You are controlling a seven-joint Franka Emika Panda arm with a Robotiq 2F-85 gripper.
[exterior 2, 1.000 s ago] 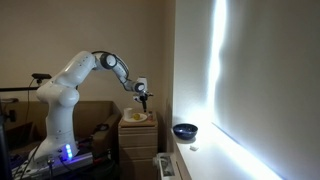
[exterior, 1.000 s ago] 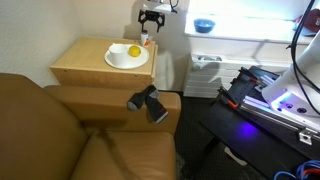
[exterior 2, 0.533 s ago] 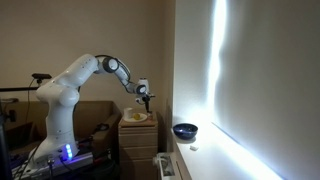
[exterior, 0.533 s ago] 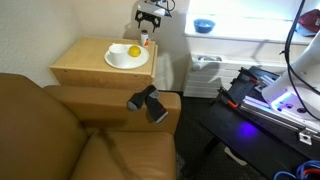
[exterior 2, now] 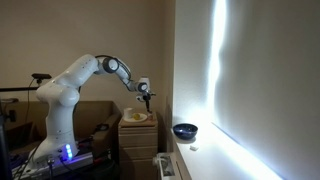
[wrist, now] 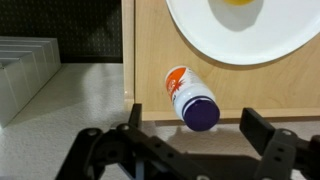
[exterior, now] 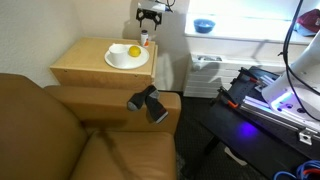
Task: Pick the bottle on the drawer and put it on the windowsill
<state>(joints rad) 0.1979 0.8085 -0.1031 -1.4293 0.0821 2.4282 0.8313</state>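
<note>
The small bottle [exterior: 145, 39] [wrist: 193, 100] stands upright below and slightly ahead of the robot's gripper with an open finger on each side, so the gripper will move down and outward around the body of the bottle and close.
The tiny bottle [wrist: 185, 95] has an orange-red and white body, and its cap looks dark purple from above. It stands at the edge of the light-wood drawer top [wrist: 150, 50], beside the white plate [wrist: 240, 35]. It also shows in an exterior view [exterior: 145, 40]. My gripper [wrist: 200, 120] hangs open above the bottle with one finger on each side, not touching it. The gripper shows in both exterior views [exterior: 150, 16] [exterior 2: 146, 97]. The white windowsill [exterior: 255, 32] runs brightly lit past the drawer [exterior: 90, 62].
The white plate [exterior: 127, 57] holds a yellow fruit [exterior: 133, 51]. A blue bowl [exterior: 204, 25] sits on the windowsill. A white slatted radiator [wrist: 20, 75] is below the ledge. A brown leather sofa [exterior: 80, 135] with a black object [exterior: 148, 102] on its armrest stands beside the drawer.
My gripper has shifted slightly above the bottle. The bottle has not moved and the jaws stay open.
</note>
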